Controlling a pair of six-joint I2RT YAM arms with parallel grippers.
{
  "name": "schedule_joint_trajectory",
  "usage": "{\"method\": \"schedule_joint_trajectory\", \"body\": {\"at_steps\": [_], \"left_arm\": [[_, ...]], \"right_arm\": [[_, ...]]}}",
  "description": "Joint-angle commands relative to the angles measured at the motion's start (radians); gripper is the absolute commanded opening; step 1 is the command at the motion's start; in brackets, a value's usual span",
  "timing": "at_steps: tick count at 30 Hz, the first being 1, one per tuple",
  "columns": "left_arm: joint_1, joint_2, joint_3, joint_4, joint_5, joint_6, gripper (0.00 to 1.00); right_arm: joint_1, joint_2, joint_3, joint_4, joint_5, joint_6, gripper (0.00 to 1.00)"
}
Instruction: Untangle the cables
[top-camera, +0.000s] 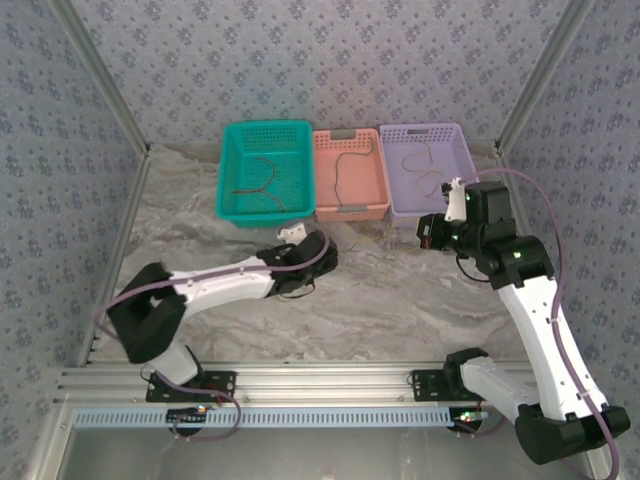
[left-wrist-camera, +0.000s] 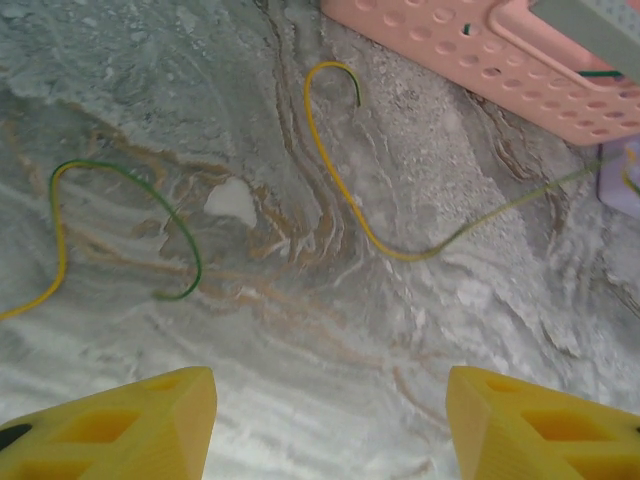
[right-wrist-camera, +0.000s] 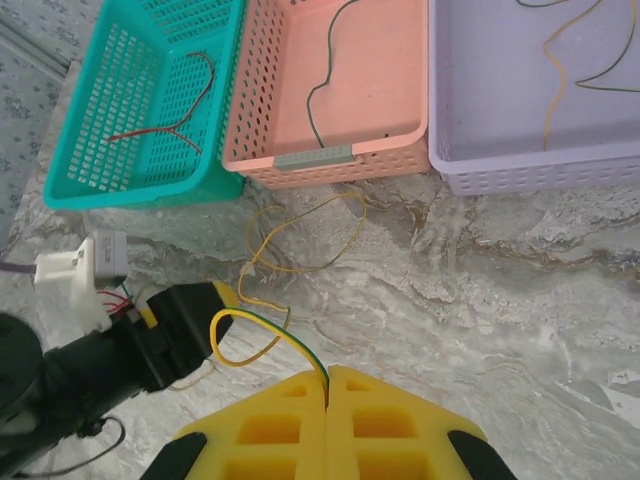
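The cable end needs to go back next with my right gripper, over the bare marble before the purple basket (top-camera: 408, 270) (right-wrist-camera: 450, 310), and be released there, because this patch is clear of the tangle.
My right gripper (right-wrist-camera: 327, 385) is shut on the end of a yellow-green cable (right-wrist-camera: 262, 327), which loops up off the table to the left. More thin yellow cables (right-wrist-camera: 300, 262) lie tangled on the marble in front of the pink basket. My left gripper (left-wrist-camera: 330, 400) hangs open just above the table, nothing between its yellow fingers (left-wrist-camera: 130, 420). Ahead of it lie a yellow-green cable (left-wrist-camera: 345, 195) curving toward the pink basket and another (left-wrist-camera: 130, 180) snaking to the left. In the right wrist view the left gripper (right-wrist-camera: 190, 320) sits beside the raised loop.
Three baskets stand in a row at the back: teal (top-camera: 226, 170) with red and brown cables (right-wrist-camera: 170, 125), pink (top-camera: 350, 212) with a green cable (right-wrist-camera: 320, 85), purple (top-camera: 432, 213) with orange and green cables (right-wrist-camera: 555, 80). Patterned walls close in the table's sides.
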Motion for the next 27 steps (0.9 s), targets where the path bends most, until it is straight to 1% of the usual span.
{"method": "schedule_joint_trajectory", "body": {"at_steps": [1,7,10,11,12,13,14,15,18,22,24,27], "left_arm": [[0.044,0.054,0.052,0.053,-0.026,-0.029,0.6],[0.094,0.156,0.089,0.126,0.007,-0.034,0.52],[0.108,0.198,0.106,0.171,0.036,-0.04,0.45],[0.109,0.209,0.115,0.178,0.041,-0.038,0.41],[0.11,0.219,0.121,0.187,0.041,-0.035,0.34],[0.109,0.225,0.124,0.194,0.04,-0.035,0.25],[0.11,0.226,0.12,0.209,0.04,-0.032,0.07],[0.11,0.217,0.109,0.225,0.039,-0.031,0.0],[0.089,0.125,0.066,0.24,-0.008,-0.011,0.0],[0.042,-0.093,0.067,0.139,-0.127,0.085,0.0],[0.048,-0.18,0.105,0.078,-0.15,0.147,0.0],[0.101,-0.267,0.187,0.031,-0.117,0.266,0.0]], "right_arm": [[-0.026,-0.024,-0.028,-0.036,-0.003,-0.037,0.0],[-0.053,-0.057,-0.038,-0.042,-0.038,-0.042,0.0],[-0.057,-0.071,-0.045,-0.047,-0.047,-0.043,0.0],[-0.059,-0.075,-0.049,-0.05,-0.048,-0.043,0.0],[-0.06,-0.081,-0.051,-0.053,-0.047,-0.044,0.0],[-0.06,-0.084,-0.056,-0.053,-0.047,-0.043,0.0],[-0.061,-0.087,-0.06,-0.055,-0.046,-0.045,0.0],[-0.065,-0.09,-0.063,-0.057,-0.047,-0.045,0.0],[-0.069,-0.096,-0.066,-0.07,-0.044,-0.056,0.0],[-0.076,-0.106,-0.063,-0.079,-0.056,-0.066,0.0],[-0.076,-0.106,-0.063,-0.069,-0.06,-0.066,0.0],[-0.074,-0.105,-0.069,-0.058,-0.087,-0.064,0.0]]}}
